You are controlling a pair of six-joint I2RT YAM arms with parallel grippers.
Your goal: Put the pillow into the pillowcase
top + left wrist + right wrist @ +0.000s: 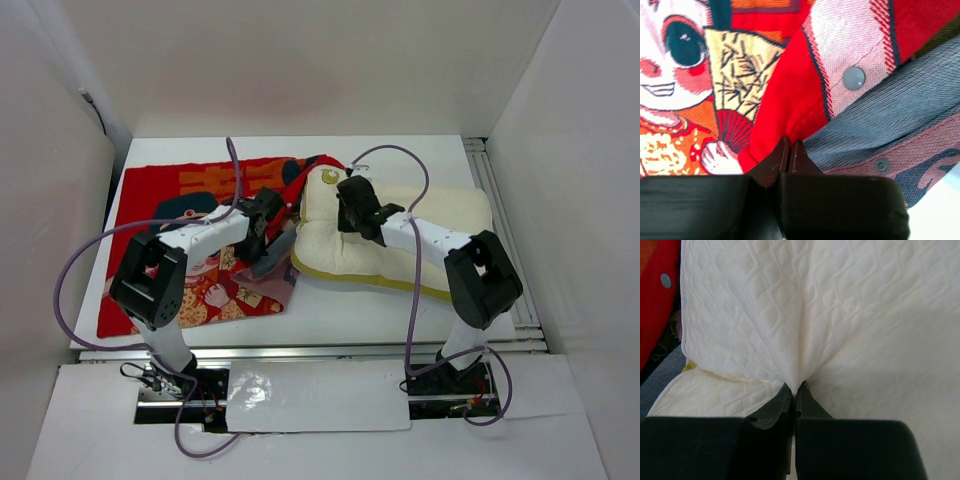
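Bare tabletop by the piping lies back and right of my left gripper in the top view. I will pull there next, unfolding the turned-back edge, and release.
The red pillowcase (160,210) lies flat on the left of the table, cartoon print up. Its right-hand opening edge is lifted and folded back, showing grey lining and snap buttons (854,78). My left gripper (268,215) is shut on that red edge (790,115). The cream-white pillow (440,215) with yellow piping and a gold logo (329,179) lies to the right, its left end against the case's opening. My right gripper (352,200) is shut on a pinch of the pillow's dimpled fabric (800,340).
White walls close in the table on the left, back and right. A metal rail (505,230) runs along the right edge. Purple cables (75,270) loop from both arms over the table.
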